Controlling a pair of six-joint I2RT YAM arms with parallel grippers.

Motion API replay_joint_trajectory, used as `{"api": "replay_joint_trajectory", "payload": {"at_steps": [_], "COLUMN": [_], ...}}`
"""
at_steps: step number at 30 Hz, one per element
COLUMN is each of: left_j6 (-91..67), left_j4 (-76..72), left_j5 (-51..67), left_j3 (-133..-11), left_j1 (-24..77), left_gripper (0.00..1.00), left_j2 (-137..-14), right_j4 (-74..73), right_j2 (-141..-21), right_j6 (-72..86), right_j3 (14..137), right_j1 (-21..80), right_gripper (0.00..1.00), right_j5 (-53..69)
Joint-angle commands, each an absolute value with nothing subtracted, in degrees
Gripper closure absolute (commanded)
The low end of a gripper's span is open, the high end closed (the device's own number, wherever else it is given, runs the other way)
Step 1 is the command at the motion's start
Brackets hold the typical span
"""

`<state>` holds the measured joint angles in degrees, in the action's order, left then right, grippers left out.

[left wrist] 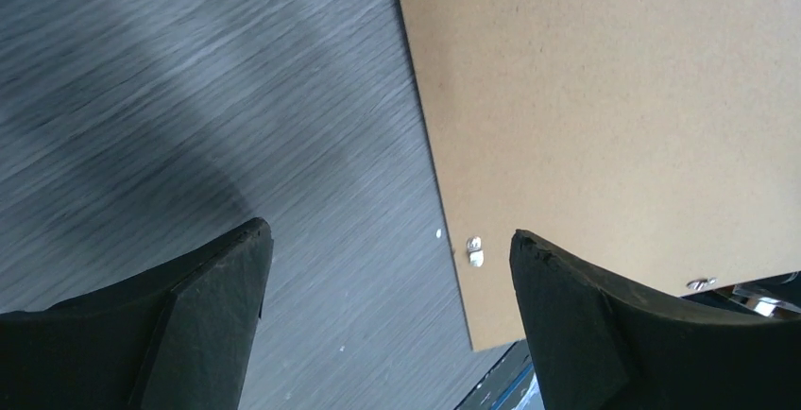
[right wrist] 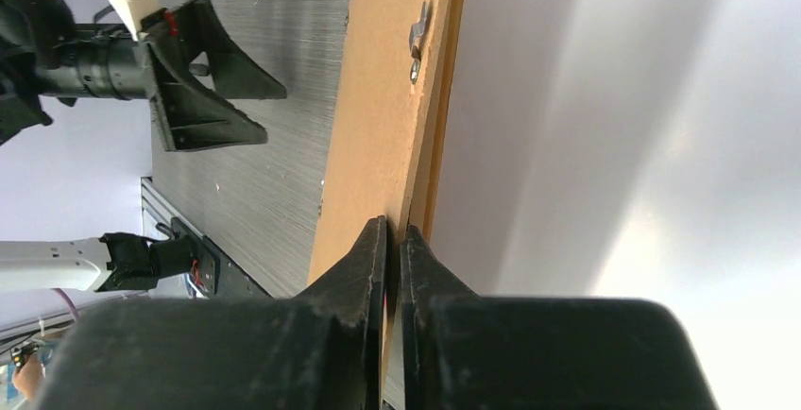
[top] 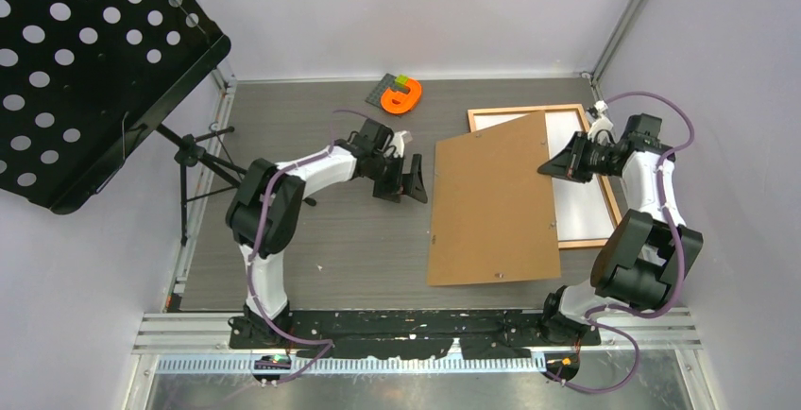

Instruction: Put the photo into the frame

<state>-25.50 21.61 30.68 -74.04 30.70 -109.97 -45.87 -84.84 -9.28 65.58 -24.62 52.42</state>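
My right gripper will move the board's pinched edge slightly toward my left gripper and release the board, because my left gripper is open beside the opposite edge.
The frame of light orange-brown wood lies flat at the right of the table. A plain white surface fills it, and I cannot tell whether it is the photo's back; no landscape print shows. A brown backing board lies askew, half over the frame's left side. My right gripper is shut on the board's right edge, and in the right wrist view its fingers pinch the board beside the frame's rail. My left gripper is open and holds nothing, just left of the board; the left wrist view shows its fingers spread wide above the board's left edge.
An orange and green block lies at the back of the table. A black perforated music stand on a tripod fills the left side. Small metal clips sit along the board's edges. Pale walls enclose the table.
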Motion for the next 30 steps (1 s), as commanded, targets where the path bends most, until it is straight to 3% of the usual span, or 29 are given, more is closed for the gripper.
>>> {"api": "replay_joint_trajectory", "payload": {"at_steps": [1, 19, 30], "left_j6": [-32.0, -42.6, -43.8], "left_j4": [14.3, 7.4, 4.7], "left_j5": [32.8, 32.2, 34.1], "left_j3": [-77.3, -72.5, -71.4], "left_j1": [33.0, 39.8, 40.0], "left_gripper": [0.07, 0.07, 0.07], "left_j2": [-112.2, -118.3, -119.7], "right_j4": [-40.3, -34.7, -34.7], "right_j2": [-83.9, -83.6, -85.3], "right_j6": [-12.5, -9.7, -11.0], "right_j3": [64.5, 58.2, 55.4], "right_j1": [-24.5, -24.7, -24.7], "right_gripper": [0.94, 0.94, 0.72], "right_j5": [51.9, 53.4, 54.6]}}
